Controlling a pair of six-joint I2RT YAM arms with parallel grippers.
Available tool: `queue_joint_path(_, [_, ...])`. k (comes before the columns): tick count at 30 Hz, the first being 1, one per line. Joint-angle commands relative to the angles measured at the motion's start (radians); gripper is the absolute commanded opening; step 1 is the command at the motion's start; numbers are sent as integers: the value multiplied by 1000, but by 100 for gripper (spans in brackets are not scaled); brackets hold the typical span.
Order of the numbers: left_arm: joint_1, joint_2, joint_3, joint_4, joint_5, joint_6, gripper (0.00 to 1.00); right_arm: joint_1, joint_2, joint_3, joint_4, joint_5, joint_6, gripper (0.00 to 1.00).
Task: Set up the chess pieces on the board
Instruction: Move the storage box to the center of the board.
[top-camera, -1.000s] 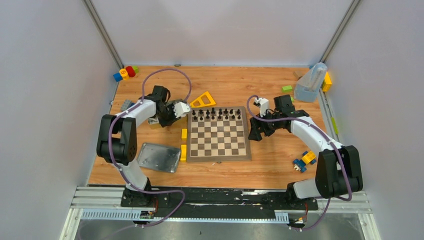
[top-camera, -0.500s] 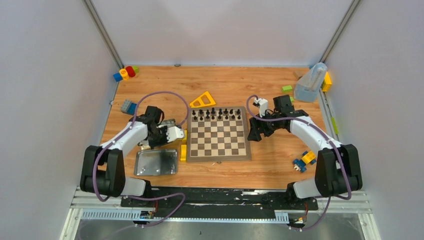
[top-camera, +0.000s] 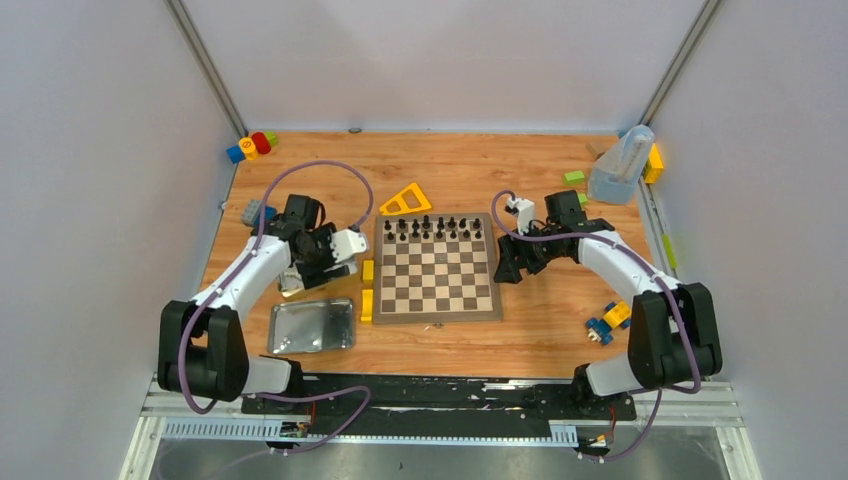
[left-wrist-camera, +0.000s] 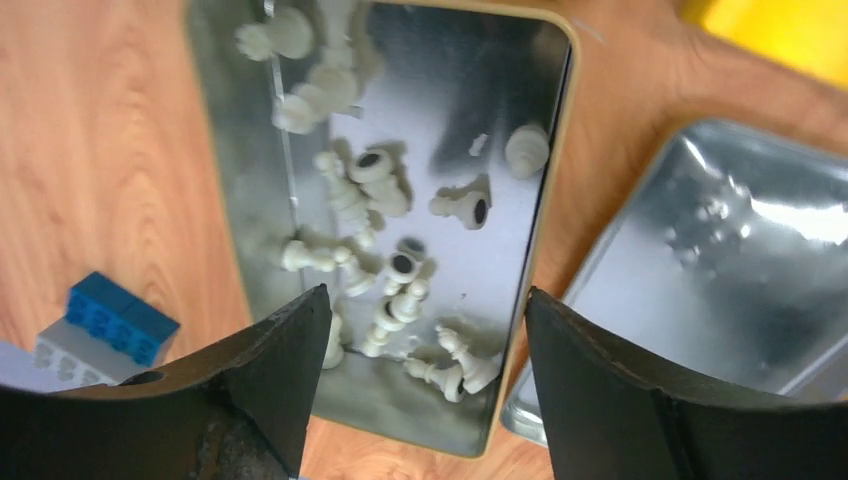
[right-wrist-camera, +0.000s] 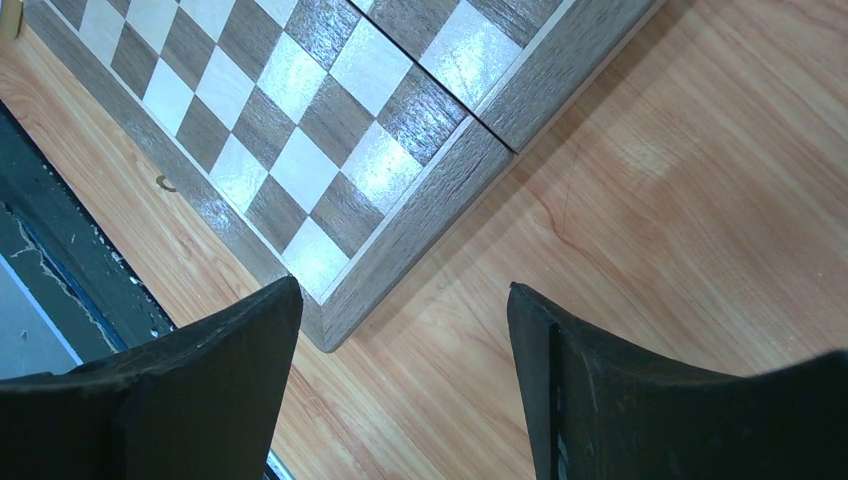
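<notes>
Next, my left gripper moves outward and down onto the pale piece by the tin's far, board-side corner, as the board's near rows still stand empty.
The board (top-camera: 437, 270) lies in the middle of the table, with black chess pieces (top-camera: 437, 228) standing in its two far rows. Its near right corner (right-wrist-camera: 330, 150) shows in the right wrist view. Several pale chess pieces (left-wrist-camera: 400, 290) lie jumbled in an open metal tin (left-wrist-camera: 470, 100). My left gripper (left-wrist-camera: 425, 330) hangs open just above that tin, with nothing between its fingers. From above, the left gripper (top-camera: 318, 262) covers most of the tin (top-camera: 290, 284). My right gripper (top-camera: 510, 265) is open and empty over bare wood beside the board's right edge, as the right wrist view (right-wrist-camera: 405, 330) confirms.
An empty metal tin (top-camera: 312, 325) lies near the left arm, touching the piece tin's side (left-wrist-camera: 720, 270). Two yellow blocks (top-camera: 367, 290) flank the board's left edge and a yellow triangle (top-camera: 405, 200) sits behind it. A blue-grey block (left-wrist-camera: 105, 320), a clear jug (top-camera: 620, 165) and toy bricks (top-camera: 610, 320) stand around.
My left arm dragged the tin of pale pieces toward the front of the table, and its jaws opened. The empty tin shifted slightly. The right arm barely moved.
</notes>
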Motion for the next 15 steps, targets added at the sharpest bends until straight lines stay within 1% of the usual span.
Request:
queue_joint_path(1, [2, 18, 98, 89, 61, -211, 81, -3, -47, 34, -1, -31, 3, 76])
queue_joint_path(2, [2, 26, 107, 97, 66, -275, 82, -4, -51, 34, -1, -33, 1, 76])
queue_joint_path(5, [2, 83, 162, 91, 102, -395, 79, -3, -60, 33, -1, -35, -2, 76])
queue_joint_path(10, [2, 140, 210, 85, 114, -500, 76, -3, -65, 30, -1, -29, -4, 76])
queue_joint_path(14, [2, 182, 241, 106, 90, -590, 68, -3, -61, 32, -1, -26, -3, 76])
queue_joint_path(15, [2, 197, 246, 111, 82, -611, 64, -4, -59, 33, -1, -27, -3, 76])
